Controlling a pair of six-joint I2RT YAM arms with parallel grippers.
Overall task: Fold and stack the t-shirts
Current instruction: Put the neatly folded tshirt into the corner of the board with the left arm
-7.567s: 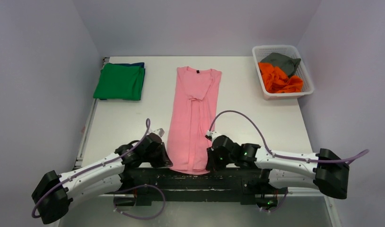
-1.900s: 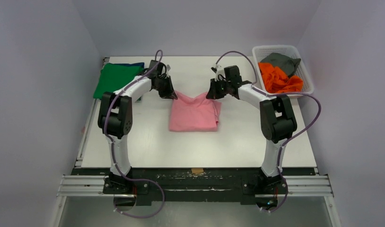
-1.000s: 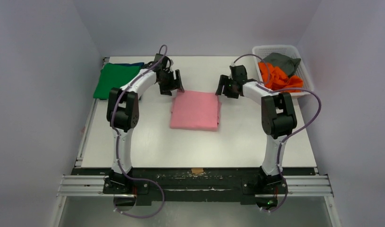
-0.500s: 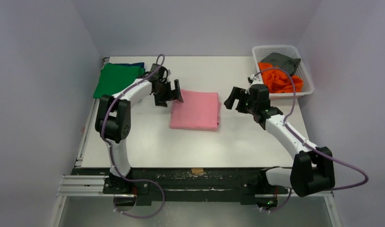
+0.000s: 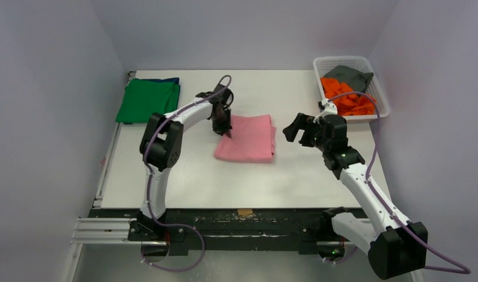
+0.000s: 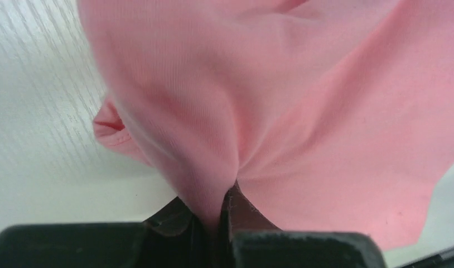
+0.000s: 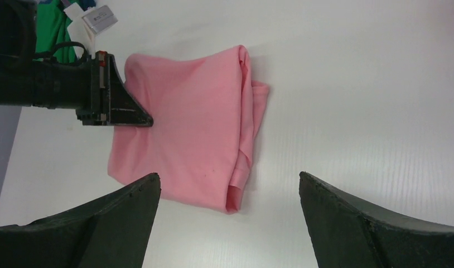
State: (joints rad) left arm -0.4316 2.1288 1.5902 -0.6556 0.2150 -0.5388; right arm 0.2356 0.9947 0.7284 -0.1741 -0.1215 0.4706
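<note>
The stack lies there, so I will raise my left gripper, move it left in the top view and lower it onto the green t-shirt (image 5: 148, 101) to release.
The folded pink t-shirt (image 5: 246, 137) lies mid-table, also seen as pink cloth (image 6: 303, 111) filling the left wrist view and as a folded square (image 7: 186, 128) in the right wrist view. My left gripper (image 5: 225, 127) is shut on its left edge, with a fold of cloth pinched between the fingers (image 6: 252, 209). My right gripper (image 5: 296, 128) hovers open to the right of the shirt, nothing between its fingertips (image 7: 130, 201). A green t-shirt (image 5: 148, 101) lies folded on a dark blue one (image 5: 169, 80) at the far left. Orange (image 5: 347, 97) and grey (image 5: 349, 77) t-shirts sit crumpled in the basket.
The white mesh basket (image 5: 382, 110) stands at the far right corner of the white table (image 5: 236, 176). The left arm (image 7: 46, 84) reaches in from the left in the right wrist view. A black rail (image 5: 242, 226) runs along the near edge.
My left gripper has moved right onto the pink shirt's left edge and shut on it. My right arm has drawn back toward the near right, jaws still wide.
</note>
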